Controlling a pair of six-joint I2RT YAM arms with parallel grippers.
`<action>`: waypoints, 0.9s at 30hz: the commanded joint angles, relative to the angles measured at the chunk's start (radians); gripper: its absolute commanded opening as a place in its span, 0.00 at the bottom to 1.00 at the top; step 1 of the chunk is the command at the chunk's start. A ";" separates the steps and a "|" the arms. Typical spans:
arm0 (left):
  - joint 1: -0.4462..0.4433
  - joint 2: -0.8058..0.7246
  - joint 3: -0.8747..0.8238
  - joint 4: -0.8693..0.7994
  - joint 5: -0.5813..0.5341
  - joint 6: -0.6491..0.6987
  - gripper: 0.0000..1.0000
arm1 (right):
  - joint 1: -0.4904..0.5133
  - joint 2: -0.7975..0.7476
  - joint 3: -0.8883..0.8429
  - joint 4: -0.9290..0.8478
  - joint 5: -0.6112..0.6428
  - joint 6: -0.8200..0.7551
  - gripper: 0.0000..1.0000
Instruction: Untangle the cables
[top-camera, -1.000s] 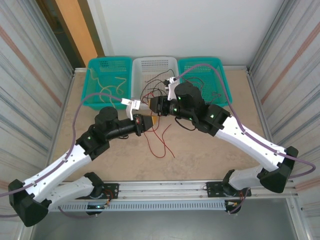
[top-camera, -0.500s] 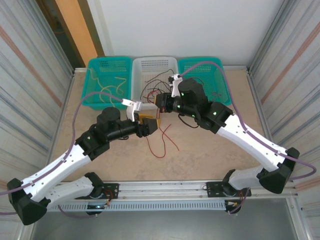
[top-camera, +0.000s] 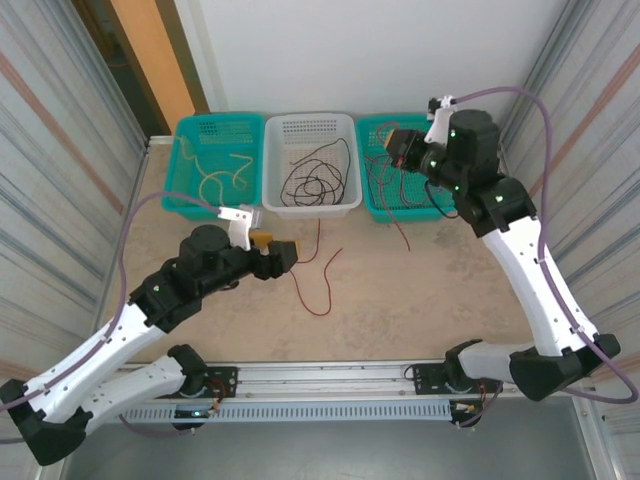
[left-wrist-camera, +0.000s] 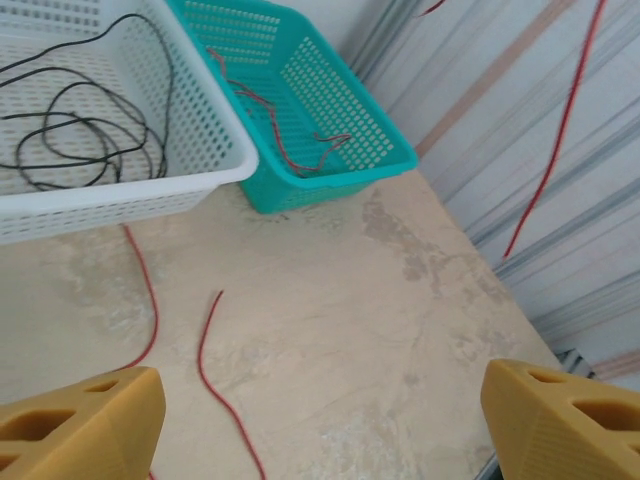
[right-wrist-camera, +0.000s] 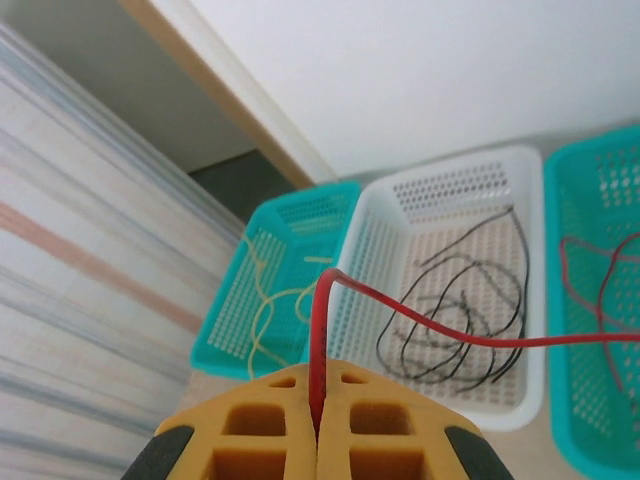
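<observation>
The tail of the red cable still hangs past the front of the basket, so the robot's right gripper will next move outward and down over the teal basket beneath it and let go of the cable.
My right gripper is raised over the right teal basket, shut on a red cable that dangles down past the basket's front. In the right wrist view its fingers pinch that cable. My left gripper hovers low over the table, open, with nothing between its fingertips. One loose red cable lies on the table in front of it, just ahead of the jaws. Black cables lie coiled in the white basket. Pale yellow cables lie in the left teal basket.
The three baskets stand in a row along the back edge of the table. Another red cable lies in the right teal basket. Ribbed metal walls close in both sides. Lilac hoses loop off both arms.
My left gripper opened and drew back to the left. My right gripper, shut on a red cable, rose and swung right from the table's middle to above the right teal basket.
</observation>
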 joint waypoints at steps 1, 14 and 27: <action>-0.004 -0.007 -0.019 -0.065 -0.062 0.003 0.82 | -0.064 0.066 0.065 -0.004 -0.060 -0.072 0.00; 0.002 0.018 -0.079 -0.132 -0.099 -0.031 0.74 | -0.293 0.472 0.242 -0.046 -0.109 -0.109 0.45; 0.072 0.139 -0.158 -0.187 -0.006 -0.169 0.65 | -0.251 0.295 0.038 -0.065 -0.060 -0.136 0.51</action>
